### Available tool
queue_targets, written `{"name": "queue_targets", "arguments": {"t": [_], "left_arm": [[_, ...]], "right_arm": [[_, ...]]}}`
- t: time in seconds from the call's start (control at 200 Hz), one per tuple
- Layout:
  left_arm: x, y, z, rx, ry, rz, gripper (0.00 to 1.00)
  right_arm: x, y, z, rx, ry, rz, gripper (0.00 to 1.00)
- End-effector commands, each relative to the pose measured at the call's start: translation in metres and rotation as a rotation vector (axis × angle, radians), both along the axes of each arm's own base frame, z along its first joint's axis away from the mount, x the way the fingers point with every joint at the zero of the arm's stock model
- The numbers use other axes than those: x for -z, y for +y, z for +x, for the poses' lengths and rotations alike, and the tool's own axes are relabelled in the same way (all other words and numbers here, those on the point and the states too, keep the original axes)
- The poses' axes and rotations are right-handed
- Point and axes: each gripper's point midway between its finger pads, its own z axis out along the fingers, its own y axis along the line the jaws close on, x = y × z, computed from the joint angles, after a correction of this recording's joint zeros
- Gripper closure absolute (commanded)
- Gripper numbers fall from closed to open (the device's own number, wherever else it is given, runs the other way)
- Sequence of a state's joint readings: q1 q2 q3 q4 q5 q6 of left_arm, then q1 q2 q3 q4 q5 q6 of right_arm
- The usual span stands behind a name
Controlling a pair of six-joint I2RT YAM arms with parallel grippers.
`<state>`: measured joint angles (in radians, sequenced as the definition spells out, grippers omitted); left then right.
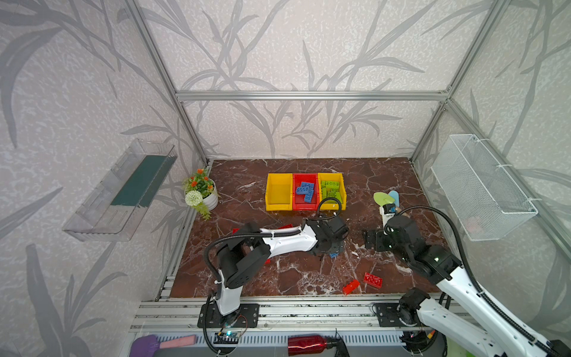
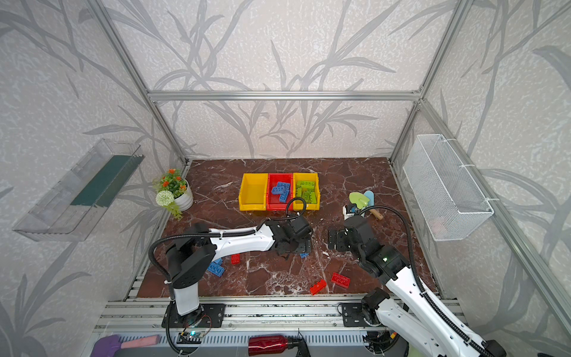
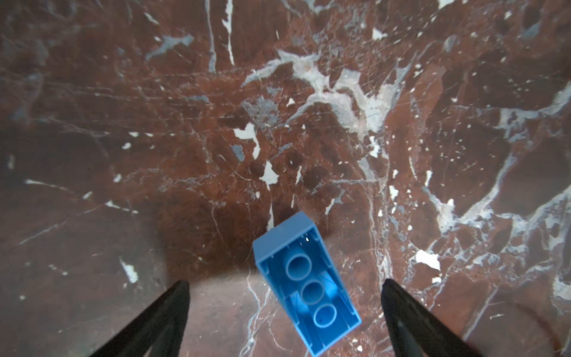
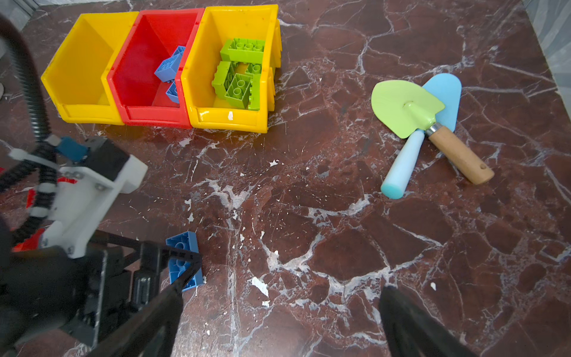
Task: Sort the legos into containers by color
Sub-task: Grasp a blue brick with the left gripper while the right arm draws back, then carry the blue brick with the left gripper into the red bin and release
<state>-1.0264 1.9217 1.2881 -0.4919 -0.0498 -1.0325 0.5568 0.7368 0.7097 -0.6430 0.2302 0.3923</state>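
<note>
The blue lego lies below the left gripper, between its open fingers, so the gripper will next move down around the long sides of the blue lego point(image 1: 333, 254) point(image 3: 307, 285) and close there.
A blue lego point(image 3: 304, 278) lies hollow side up on the marble table. My left gripper point(image 3: 285, 282) hangs open over it, a finger on each side and neither touching. In both top views that brick point(image 1: 333, 255) point(image 2: 304, 255) peeks out under the left gripper point(image 1: 332, 248). My right gripper point(image 4: 281, 292) is open over bare table, just right of the left one point(image 1: 370, 239). Three containers stand in a row at the back. The left yellow one point(image 1: 279, 191) is empty, the red one point(image 1: 305, 201) holds blue legos, and the right yellow one point(image 1: 340, 185) holds green legos. Two red legos point(image 1: 373, 279) point(image 1: 351, 286) lie near the front edge.
More loose bricks lie under the left arm: blue ones point(image 2: 215, 268) and a red one point(image 2: 235, 258). A green and a blue trowel point(image 1: 384, 199) lie at the back right. A flower pot point(image 1: 202, 193) stands at the back left. A wire basket point(image 1: 482, 185) and a clear tray point(image 1: 123, 191) hang on the side walls.
</note>
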Motion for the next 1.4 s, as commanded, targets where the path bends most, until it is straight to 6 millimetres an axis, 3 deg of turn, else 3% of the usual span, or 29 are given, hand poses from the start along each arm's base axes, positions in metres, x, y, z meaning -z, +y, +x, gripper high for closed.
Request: {"name": "queue_targets", "arguments": {"t": [0.0, 0.12, 0.435, 0.57, 0.71, 0.9, 1.12, 1.394], "left_arm": [[0.002, -0.001, 0.001, -0.026, 0.030, 0.031, 0.05], [0.013, 0.000, 0.002, -0.027, 0.056, 0.084, 0.11], [0.017, 0.019, 0.004, -0.008, 0.067, 0.232, 0.52], [0.005, 0.031, 0.006, 0.007, 0.043, 0.272, 0.65], [-0.023, 0.051, 0.019, 0.005, -0.009, 0.314, 0.81], [-0.070, 0.075, 0.063, -0.006, -0.105, 0.323, 0.83], [-0.123, 0.106, 0.140, -0.084, -0.207, 0.290, 0.84], [-0.139, 0.114, 0.230, -0.121, -0.249, 0.307, 0.83]], "right_arm": [[0.005, -0.004, -0.006, 0.007, 0.013, 0.009, 0.01], [0.000, -0.004, -0.010, 0.001, -0.004, 0.026, 0.01], [-0.010, -0.005, -0.014, -0.012, -0.049, 0.063, 0.01], [-0.011, -0.003, -0.013, -0.020, -0.050, 0.066, 0.01], [-0.011, -0.001, -0.013, -0.026, -0.050, 0.069, 0.01], [-0.010, 0.002, -0.011, -0.035, -0.041, 0.071, 0.01], [-0.001, 0.013, -0.009, -0.064, 0.003, 0.089, 0.01], [0.000, 0.015, 0.002, -0.051, 0.021, 0.058, 0.01]]}}
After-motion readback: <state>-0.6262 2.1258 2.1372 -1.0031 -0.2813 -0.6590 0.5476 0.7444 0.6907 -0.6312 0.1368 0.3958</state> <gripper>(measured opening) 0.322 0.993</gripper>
